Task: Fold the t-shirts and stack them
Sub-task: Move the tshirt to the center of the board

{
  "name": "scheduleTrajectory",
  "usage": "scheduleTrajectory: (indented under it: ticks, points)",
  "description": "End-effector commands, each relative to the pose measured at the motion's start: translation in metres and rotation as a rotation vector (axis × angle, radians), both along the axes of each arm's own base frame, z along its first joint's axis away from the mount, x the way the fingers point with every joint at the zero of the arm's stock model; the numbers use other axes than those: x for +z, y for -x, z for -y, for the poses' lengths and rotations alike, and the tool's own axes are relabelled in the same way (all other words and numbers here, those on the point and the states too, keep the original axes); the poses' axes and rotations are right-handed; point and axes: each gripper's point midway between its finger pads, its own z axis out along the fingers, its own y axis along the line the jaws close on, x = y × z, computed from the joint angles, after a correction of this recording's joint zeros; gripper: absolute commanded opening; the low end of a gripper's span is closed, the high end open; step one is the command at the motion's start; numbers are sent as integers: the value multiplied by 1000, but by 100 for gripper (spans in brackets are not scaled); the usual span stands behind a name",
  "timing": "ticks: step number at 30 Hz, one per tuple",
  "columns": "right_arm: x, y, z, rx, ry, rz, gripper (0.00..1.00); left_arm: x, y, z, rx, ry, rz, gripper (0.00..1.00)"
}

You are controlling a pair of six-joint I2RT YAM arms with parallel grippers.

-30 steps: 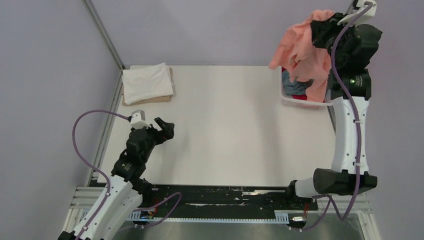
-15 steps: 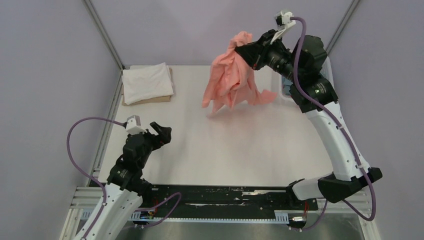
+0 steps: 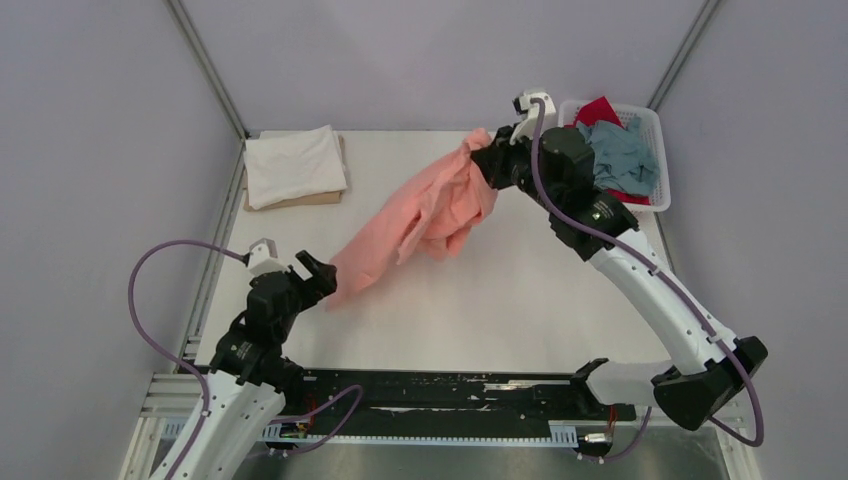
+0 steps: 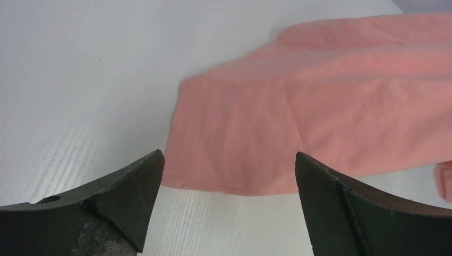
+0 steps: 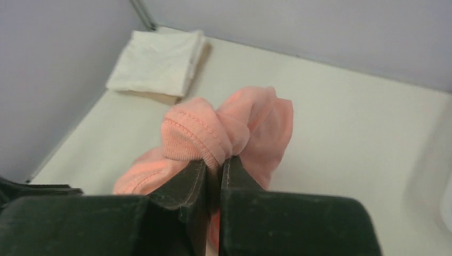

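Note:
The near hem corner of the salmon-pink t-shirt is lying unheld on the tabletop, so I will lower my left gripper onto it, toward the right in the top view.
My right gripper is shut on a bunched edge of the salmon-pink t-shirt, held above the table's middle. The shirt trails down and left, and its lower hem lies on the table just ahead of my left gripper. That gripper is open, with the shirt's hem beyond its fingertips. A folded white t-shirt lies on a thin tan board at the back left. Grey-blue and red t-shirts sit crumpled in the white basket at the back right.
The tan board pokes out under the white shirt near the left wall. A metal frame post runs along the back left corner. The black rail with the arm bases lines the near edge.
My right arm has swung the pink shirt from above the basket leftwards and down to the table's middle. Its hem now rests by my left gripper, which drew back slightly.

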Motion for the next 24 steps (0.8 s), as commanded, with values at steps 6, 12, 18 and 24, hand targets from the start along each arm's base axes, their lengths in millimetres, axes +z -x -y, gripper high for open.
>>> scheduleTrajectory:
  ticks: [6, 12, 18, 24]
  points:
    - [-240, -52, 121, -480, 192, -520, 36, -16, -6, 13, -23, 23, -106, 100]
    - [-267, -38, 172, -779, 228, -643, 100, -55, -6, 43, -154, 52, -272, 100]
    - [-266, 20, 185, -817, 127, -652, 100, -79, -8, 69, -267, 86, -388, 100]
    - [-288, 66, 152, -635, 126, -680, 100, -114, 24, 81, -320, 102, -510, 100]
